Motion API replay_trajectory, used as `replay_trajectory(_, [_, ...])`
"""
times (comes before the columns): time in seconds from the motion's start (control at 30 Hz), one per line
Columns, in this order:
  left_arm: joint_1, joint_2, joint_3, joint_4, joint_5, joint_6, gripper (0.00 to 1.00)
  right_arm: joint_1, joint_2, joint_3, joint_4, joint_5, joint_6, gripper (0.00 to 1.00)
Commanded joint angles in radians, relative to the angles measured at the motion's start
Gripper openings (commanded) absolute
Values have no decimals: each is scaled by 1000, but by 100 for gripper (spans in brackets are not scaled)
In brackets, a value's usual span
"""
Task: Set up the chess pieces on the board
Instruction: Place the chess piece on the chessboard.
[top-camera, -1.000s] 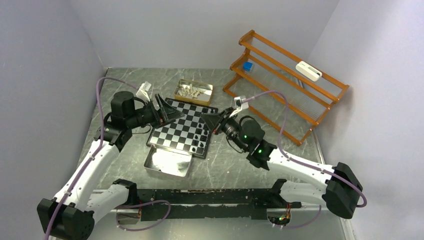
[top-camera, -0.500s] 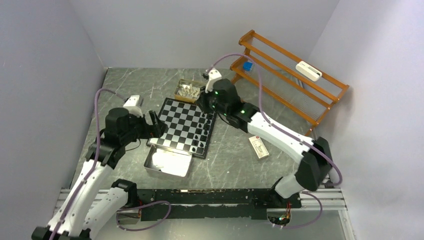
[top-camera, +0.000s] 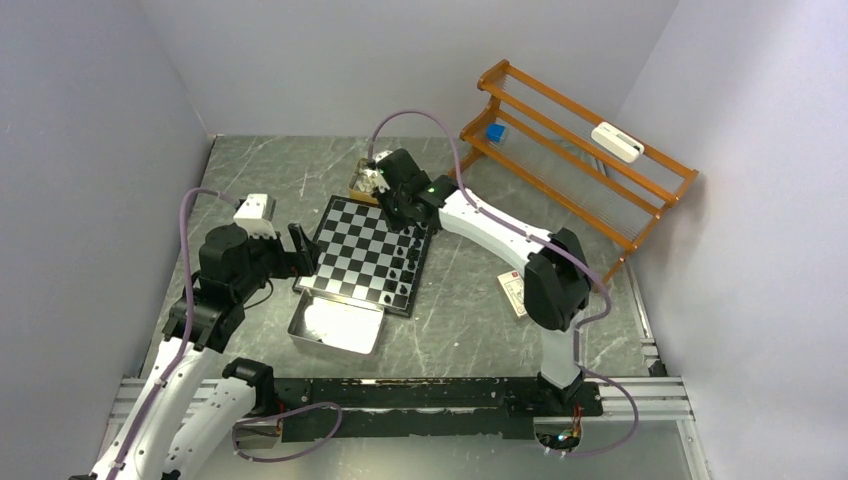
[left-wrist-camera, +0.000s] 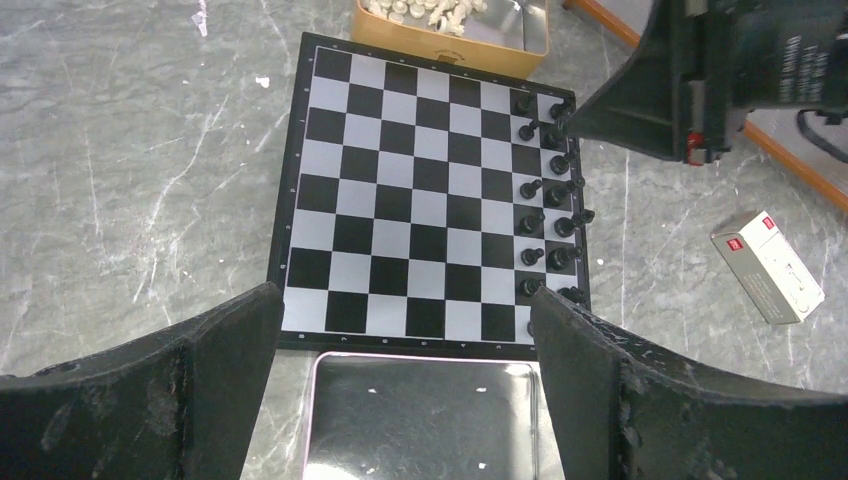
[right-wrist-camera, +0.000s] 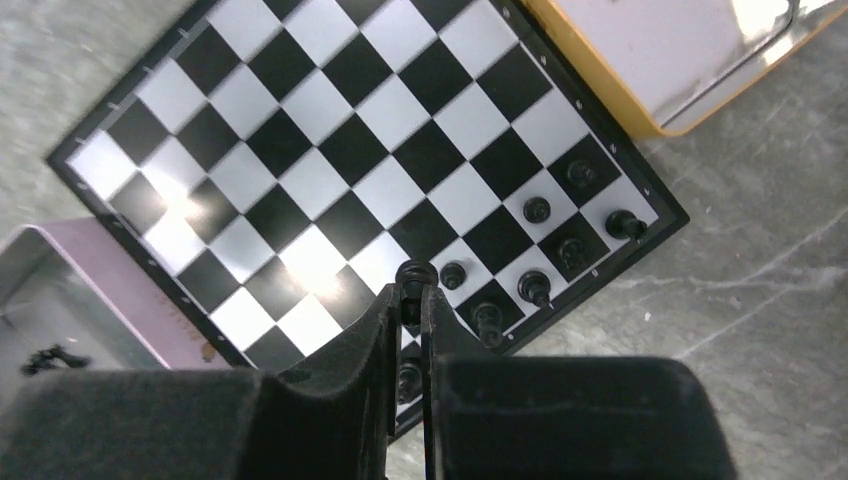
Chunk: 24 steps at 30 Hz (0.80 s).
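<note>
My right gripper needs to lower its black piece next onto the empty dark square (top-camera: 404, 239) (right-wrist-camera: 500, 238) of the inner column and let go of it, because the standing pieces leave a gap there.
The chequered board (top-camera: 350, 245) lies mid-table; it also shows in the left wrist view (left-wrist-camera: 400, 200) and the right wrist view (right-wrist-camera: 330, 130). Several black chess pieces (top-camera: 408, 262) stand in two columns along its right edge (left-wrist-camera: 550, 200). My right gripper (top-camera: 408, 222) hovers over the board's far right part, shut on one black piece (right-wrist-camera: 415, 272) above that column. Cream pieces (top-camera: 372, 180) lie in a gold tin (left-wrist-camera: 450, 55) behind the board. My left gripper (left-wrist-camera: 402, 300) is open and empty above the board's near edge.
A silver tray (top-camera: 335, 325) sits against the board's near edge, also seen in the left wrist view (left-wrist-camera: 420, 420). A small white box (top-camera: 517, 292) lies right of the board. An orange rack (top-camera: 570, 150) stands at the back right.
My right arm swung from the board's right side to its far right corner, uncovering the white box. My left gripper pulled back from over the board towards its left near edge.
</note>
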Motion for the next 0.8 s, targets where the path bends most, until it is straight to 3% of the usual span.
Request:
replay_trajectory(0.0, [-4,-15,7,7,-32,14,98,-4,66,77,-125,41,-38,6])
replay_trajectory(0.77, [-4,-26,-1,8,-32,14,98,-45,290,235,-238,41,-78,8])
